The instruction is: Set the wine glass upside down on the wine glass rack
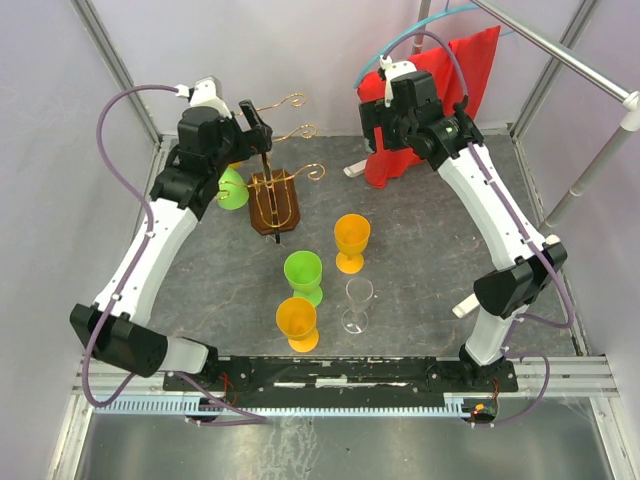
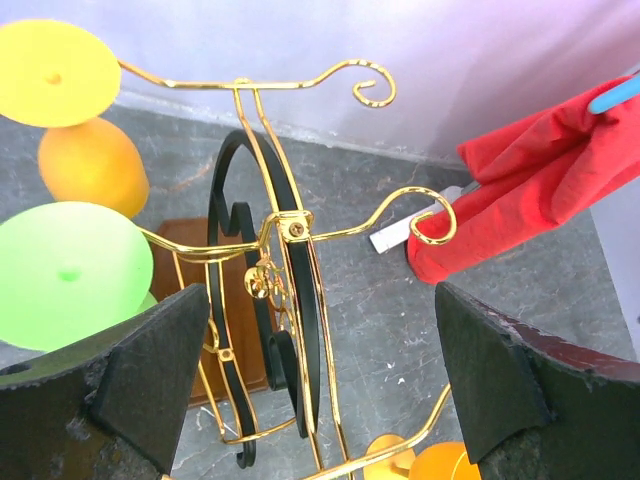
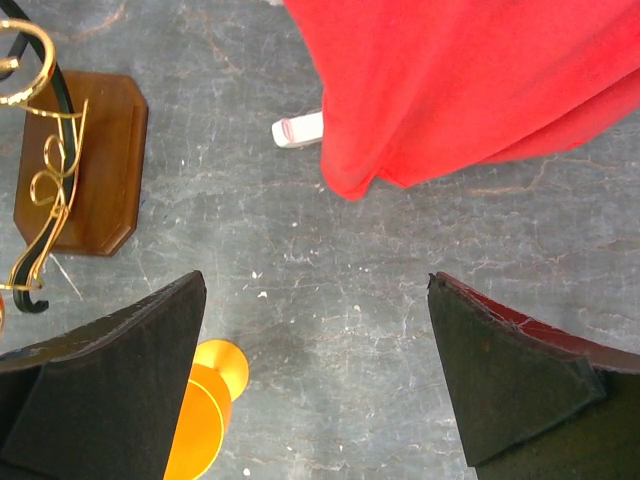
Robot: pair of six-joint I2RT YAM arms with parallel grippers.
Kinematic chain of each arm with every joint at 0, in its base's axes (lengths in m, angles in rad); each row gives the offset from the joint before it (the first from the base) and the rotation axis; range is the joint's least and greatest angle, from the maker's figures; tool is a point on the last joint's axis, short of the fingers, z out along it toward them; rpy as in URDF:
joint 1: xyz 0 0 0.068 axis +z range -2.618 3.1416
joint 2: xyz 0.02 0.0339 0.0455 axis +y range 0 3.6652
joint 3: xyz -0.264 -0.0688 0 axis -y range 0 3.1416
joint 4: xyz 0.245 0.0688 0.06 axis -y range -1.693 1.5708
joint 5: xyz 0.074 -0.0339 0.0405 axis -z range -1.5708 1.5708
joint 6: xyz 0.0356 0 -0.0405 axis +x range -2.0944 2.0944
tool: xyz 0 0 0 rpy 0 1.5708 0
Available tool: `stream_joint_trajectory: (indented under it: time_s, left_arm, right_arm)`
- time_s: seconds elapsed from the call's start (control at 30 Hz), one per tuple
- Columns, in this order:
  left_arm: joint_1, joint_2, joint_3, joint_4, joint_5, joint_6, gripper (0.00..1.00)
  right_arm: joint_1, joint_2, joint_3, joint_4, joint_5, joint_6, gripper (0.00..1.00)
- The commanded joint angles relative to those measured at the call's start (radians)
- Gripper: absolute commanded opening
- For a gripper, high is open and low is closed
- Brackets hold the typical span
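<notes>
The upright glass nearest the cloth is closest to my right gripper's fingers. My right gripper should next move back and down onto the far rim of the orange glass (image 1: pixel 365 220) (image 3: pixel 221 422) nearest the cloth.
The wine glass rack (image 1: pixel 274 200) stands at the back left, with a brown wooden base and gold wire arms. A green glass (image 1: pixel 232 188) hangs upside down on its left side. In the left wrist view the rack (image 2: pixel 290 228) carries a yellow glass (image 2: pixel 90 160) and a green glass (image 2: pixel 70 270), both foot up. Upright on the table stand an orange glass (image 1: pixel 351 240), a green glass (image 1: pixel 303 273), another orange glass (image 1: pixel 297 322) and a clear glass (image 1: pixel 357 303). My left gripper (image 1: pixel 256 125) (image 2: pixel 320 330) is open and empty above the rack's arms. My right gripper (image 1: pixel 372 135) (image 3: pixel 315 300) is open and empty above bare table.
A red cloth (image 1: pixel 440 100) hangs at the back right and shows in the right wrist view (image 3: pixel 480 90), with a small white object (image 3: pixel 300 128) beside it. A metal pole (image 1: pixel 560 50) crosses the upper right. The rack's base (image 3: pixel 85 165) and an orange glass (image 3: pixel 205 400) lie left of my right gripper.
</notes>
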Motion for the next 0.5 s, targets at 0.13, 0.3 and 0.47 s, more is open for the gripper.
stream_joint_trajectory:
  time_s: [0.13,0.3,0.47]
  left_arm:
    - [0.002,-0.124,-0.043,0.177,0.080,0.139,0.99]
    - [0.004,-0.083,0.016,0.191,0.106,0.172,0.99]
    - [0.008,-0.019,0.075,0.204,0.163,0.121,0.99]
  right_arm:
    - [-0.007,-0.108,-0.176,-0.073,-0.136,0.050,0.91]
    - [-0.005,-0.208,-0.419,0.025,-0.306,0.097,0.88]
    - [-0.002,-0.224,-0.490,0.052,-0.354,0.118,0.87]
